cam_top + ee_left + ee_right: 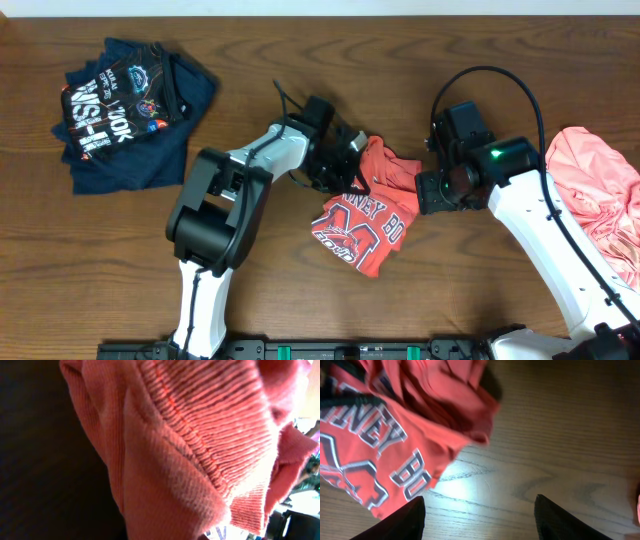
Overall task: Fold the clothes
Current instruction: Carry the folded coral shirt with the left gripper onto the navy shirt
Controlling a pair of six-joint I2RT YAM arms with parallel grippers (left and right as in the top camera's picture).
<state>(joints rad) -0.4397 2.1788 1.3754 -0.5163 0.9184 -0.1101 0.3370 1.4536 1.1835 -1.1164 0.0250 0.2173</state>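
Observation:
I will lift the coral-red shirt with my left gripper next and carry it outward, left in the overhead view, over the navy pile (135,112) of stacked shirts.
A coral-red T-shirt (365,222) with navy-and-white lettering lies crumpled at the table's middle. My left gripper (352,152) is at its upper left edge, shut on bunched fabric. The left wrist view is filled by the shirt's ribbed collar (200,435), which hides the fingers. My right gripper (428,192) is open and empty just right of the shirt. In the right wrist view its fingers (480,520) straddle bare wood, and the shirt's printed lettering (375,455) lies to their left. A salmon-pink T-shirt (600,190) lies heaped at the right edge.
A pile of navy printed shirts (125,105) lies at the back left. The brown wooden table (300,300) shows bare wood in front and between the piles. A black cable (500,85) arcs above the right arm.

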